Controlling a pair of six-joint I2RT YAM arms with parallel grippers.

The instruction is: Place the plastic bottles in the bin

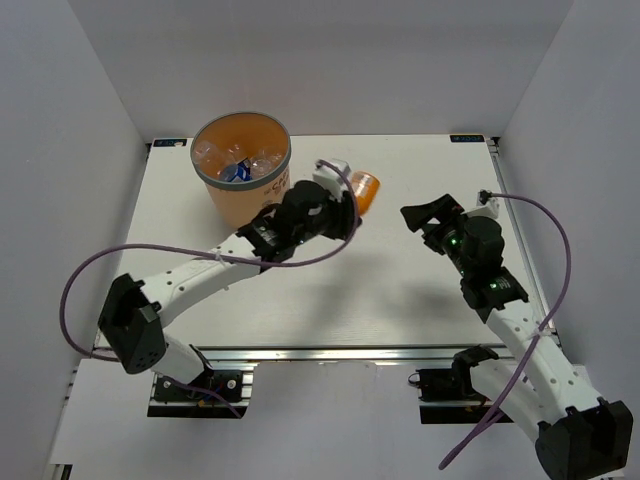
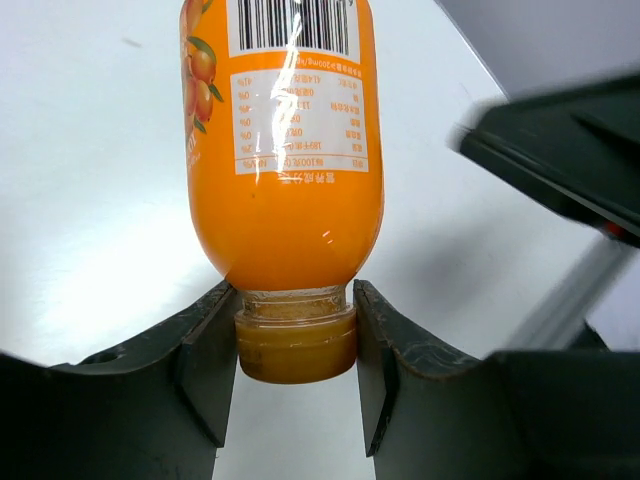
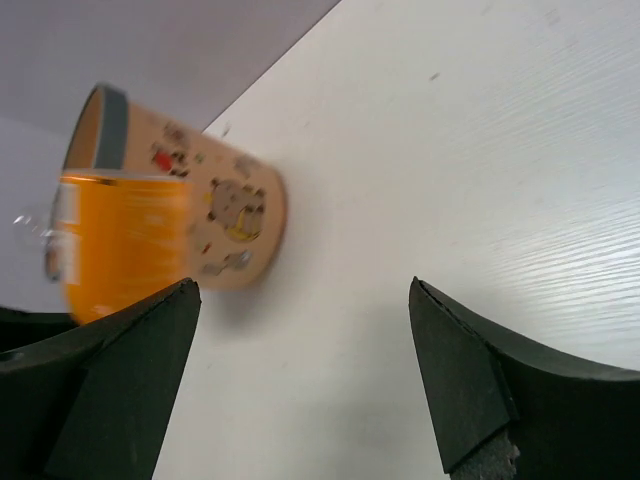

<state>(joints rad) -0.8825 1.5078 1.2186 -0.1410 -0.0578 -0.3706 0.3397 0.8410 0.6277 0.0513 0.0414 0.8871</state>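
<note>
My left gripper should swing outward and left in the top view next, over the bin's opening [image 1: 243,146], to release the orange bottle's cap, as other bottles lie inside.
My left gripper [image 1: 350,203] [image 2: 295,300] is shut on the cap of a stubby orange plastic bottle [image 1: 365,189] [image 2: 285,150], held above the table to the right of the bin. The bin [image 1: 242,165] is a round orange bucket with a grey rim, at the back left of the table. Several clear and blue-labelled plastic bottles [image 1: 238,162] lie inside it. My right gripper [image 1: 422,216] [image 3: 305,330] stands open and empty, just right of the held bottle. In the right wrist view the orange bottle [image 3: 115,245] shows blurred in front of the bin [image 3: 235,215].
White walls [image 1: 80,110] close in the table [image 1: 400,300] on the left, back and right. Purple cables [image 1: 90,265] loop beside each arm. The right gripper's dark fingers [image 2: 560,150] show at the upper right of the left wrist view.
</note>
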